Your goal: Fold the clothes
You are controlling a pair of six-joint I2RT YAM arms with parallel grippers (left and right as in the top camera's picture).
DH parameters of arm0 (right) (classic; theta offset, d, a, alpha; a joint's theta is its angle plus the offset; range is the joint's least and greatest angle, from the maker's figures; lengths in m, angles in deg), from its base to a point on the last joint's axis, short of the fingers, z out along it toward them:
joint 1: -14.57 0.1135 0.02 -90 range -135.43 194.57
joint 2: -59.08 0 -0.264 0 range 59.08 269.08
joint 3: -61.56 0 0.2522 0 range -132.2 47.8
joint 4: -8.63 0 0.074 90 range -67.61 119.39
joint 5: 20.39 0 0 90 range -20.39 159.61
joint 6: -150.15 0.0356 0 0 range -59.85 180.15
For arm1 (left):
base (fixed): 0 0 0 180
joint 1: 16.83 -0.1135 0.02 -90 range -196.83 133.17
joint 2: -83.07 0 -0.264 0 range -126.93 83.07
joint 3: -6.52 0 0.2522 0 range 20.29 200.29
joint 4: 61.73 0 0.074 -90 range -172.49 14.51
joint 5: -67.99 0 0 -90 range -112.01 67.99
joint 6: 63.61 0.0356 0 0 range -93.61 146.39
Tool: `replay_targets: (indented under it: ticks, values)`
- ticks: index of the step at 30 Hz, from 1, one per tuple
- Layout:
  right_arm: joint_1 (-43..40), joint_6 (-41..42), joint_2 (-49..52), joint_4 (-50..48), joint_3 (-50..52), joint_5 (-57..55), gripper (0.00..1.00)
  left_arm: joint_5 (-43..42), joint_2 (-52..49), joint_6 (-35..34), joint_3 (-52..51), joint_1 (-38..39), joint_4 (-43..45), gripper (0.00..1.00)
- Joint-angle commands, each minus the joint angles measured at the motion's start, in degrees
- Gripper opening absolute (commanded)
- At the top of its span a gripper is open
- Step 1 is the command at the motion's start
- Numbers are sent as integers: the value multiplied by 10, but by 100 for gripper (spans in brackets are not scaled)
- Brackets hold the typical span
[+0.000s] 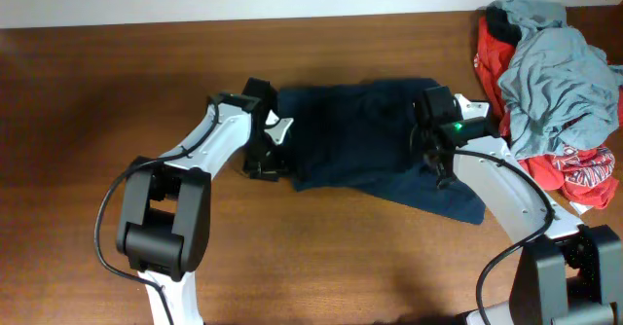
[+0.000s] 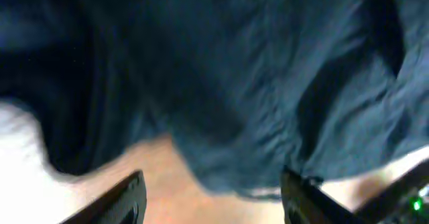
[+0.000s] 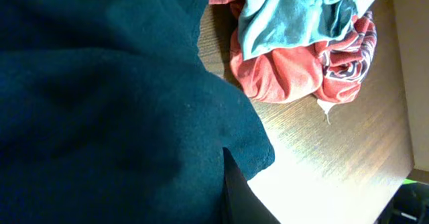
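The garment's near strip [image 1: 443, 198] is below my right gripper and back from it, so my right gripper should next lower the pinched edge back toward that strip and let it go there.
A dark navy garment [image 1: 360, 140] lies spread in the middle of the table. My left gripper [image 1: 268, 150] is at its left edge; in the left wrist view its fingers [image 2: 214, 197] stand wide apart, with the garment's hem [image 2: 255, 117] just beyond them and bare table between. My right gripper [image 1: 435, 150] is on the garment's right part. In the right wrist view only one finger shows, near the middle [image 3: 224, 184], and the navy cloth [image 3: 100, 117] lies against it and hides the other finger.
A pile of grey [image 1: 555, 72] and red clothes [image 1: 574, 169] sits at the table's back right; it also shows in the right wrist view [image 3: 295, 43]. Bare brown table [image 1: 97, 91] lies to the left and along the front.
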Motion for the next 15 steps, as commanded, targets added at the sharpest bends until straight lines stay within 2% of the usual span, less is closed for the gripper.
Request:
replay_targets:
  ticks: [1, 5, 8, 10, 13, 14, 15]
  values:
    - [0, -5, -5, -1, 2, 5, 4, -40, 16, -26, -8, -1, 32, 64]
    - [0, -5, -5, -2, 2, 5, 4, -42, 16, -35, -8, 5, 59, 64]
    - [0, -5, -5, -2, 2, 5, 4, -42, 16, -35, -8, 11, 67, 56]
    - [0, -5, -5, -2, 2, 5, 4, -42, 16, -35, -8, 14, 72, 42]
    - [0, -5, -5, -2, 2, 5, 4, -42, 16, -35, -8, 17, 74, 14]
    - [0, -5, -5, -2, 2, 5, 4, -42, 16, -36, -8, 17, 74, 2]
    - [0, -5, -5, -2, 2, 5, 4, -42, 16, -40, -7, 16, 74, 1]
